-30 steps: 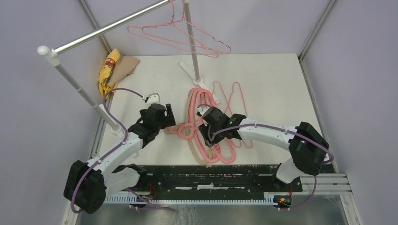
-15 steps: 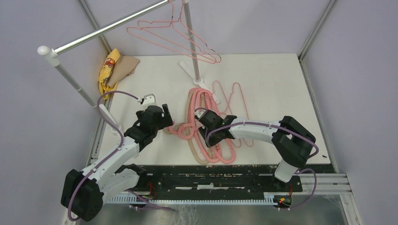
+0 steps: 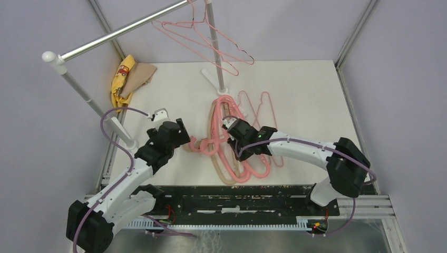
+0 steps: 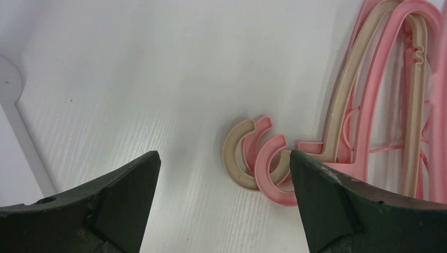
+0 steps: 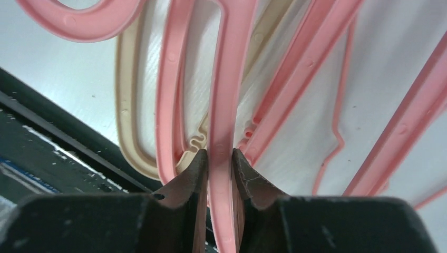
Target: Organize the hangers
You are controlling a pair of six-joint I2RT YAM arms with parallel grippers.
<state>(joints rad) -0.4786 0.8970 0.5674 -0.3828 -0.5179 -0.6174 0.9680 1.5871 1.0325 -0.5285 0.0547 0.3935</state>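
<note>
I need to raise my right gripper outward to the silver bar's bare middle (image 3: 139,23) next and release the hanger with its hook over the bar. Wire hangers take up the bar's far end.
Several thick pink plastic hangers (image 3: 232,158) and a beige hanger (image 3: 219,167) lie in a pile mid-table. Thin pink wire hangers (image 3: 262,113) lie beside the pile, and others (image 3: 211,39) hang on the rail. My left gripper (image 3: 182,136) is open and empty, just left of the pile's hook tops. In the left wrist view it (image 4: 224,158) frames the beige hook (image 4: 233,158) and a pink hook (image 4: 271,171). My right gripper (image 3: 234,134) is shut on a pink plastic hanger's bar (image 5: 226,95); its fingertips (image 5: 220,155) pinch the bar.
A silver rail (image 3: 121,32) runs across the back left on two posts (image 3: 215,47) (image 3: 89,100). A yellow and tan cloth (image 3: 129,76) lies at the far left. A black strip (image 3: 237,197) runs along the near edge.
My left arm has drawn back a little toward the near left, its gripper still open. The right arm has shifted slightly while keeping its grip. The hung wire hangers swing.
</note>
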